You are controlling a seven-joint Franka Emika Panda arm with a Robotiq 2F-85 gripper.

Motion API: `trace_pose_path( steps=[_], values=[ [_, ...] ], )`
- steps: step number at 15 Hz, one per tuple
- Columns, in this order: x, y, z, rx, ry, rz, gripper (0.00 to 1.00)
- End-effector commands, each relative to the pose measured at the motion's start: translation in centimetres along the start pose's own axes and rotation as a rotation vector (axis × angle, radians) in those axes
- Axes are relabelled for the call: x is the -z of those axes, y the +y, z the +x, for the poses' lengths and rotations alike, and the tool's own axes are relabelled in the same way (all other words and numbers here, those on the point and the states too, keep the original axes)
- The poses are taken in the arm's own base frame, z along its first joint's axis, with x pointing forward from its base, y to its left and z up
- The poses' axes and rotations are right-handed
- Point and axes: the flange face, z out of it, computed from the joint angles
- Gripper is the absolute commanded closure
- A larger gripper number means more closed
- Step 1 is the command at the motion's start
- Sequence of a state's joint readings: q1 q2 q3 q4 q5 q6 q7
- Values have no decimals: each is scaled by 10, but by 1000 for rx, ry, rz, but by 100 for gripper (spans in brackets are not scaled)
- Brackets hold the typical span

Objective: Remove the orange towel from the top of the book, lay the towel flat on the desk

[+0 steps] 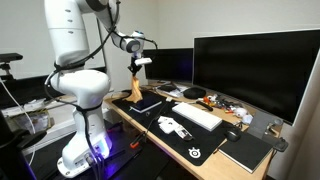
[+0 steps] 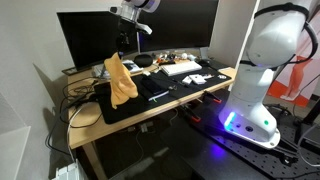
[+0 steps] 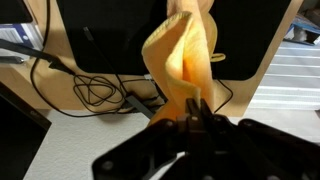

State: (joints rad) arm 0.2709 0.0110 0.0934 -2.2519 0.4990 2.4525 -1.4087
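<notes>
I need to lower my gripper next toward the black surface at the end of the desk and let go of the orange towel (image 1: 135, 88) there, since the towel hangs in long folds above it.
The orange towel (image 1: 135, 88) hangs limp in the air above the desk's end, pinched at its top by my gripper (image 1: 139, 66), which is shut on it. In an exterior view the towel (image 2: 120, 82) dangles in long folds below the gripper (image 2: 120, 48), its lower end close to the desk. From the wrist, the towel (image 3: 185, 55) drapes away from the closed fingertips of the gripper (image 3: 196, 118). The black book (image 1: 148, 103) lies flat on the desk just beside the hanging towel, with nothing on it.
A large dark monitor (image 1: 250, 70) stands along the back of the desk. A white keyboard (image 1: 197, 115) and a white object with black marks (image 1: 172, 126) lie on the black mat, and a dark grey notebook (image 1: 245, 152) lies on the bare desk beside it. Cables (image 3: 95, 90) trail behind the desk.
</notes>
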Motion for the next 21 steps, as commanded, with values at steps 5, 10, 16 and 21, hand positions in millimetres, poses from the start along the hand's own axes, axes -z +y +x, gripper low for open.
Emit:
trace_pose_path(
  steps=[5, 10, 16, 21],
  values=[
    [-58, 39, 33, -83, -25, -53, 99],
    [-71, 66, 25, -108, -62, -56, 99],
    [-67, 72, 17, -84, -94, -71, 49],
    [-54, 63, -1, -48, -120, -40, 12]
  ],
)
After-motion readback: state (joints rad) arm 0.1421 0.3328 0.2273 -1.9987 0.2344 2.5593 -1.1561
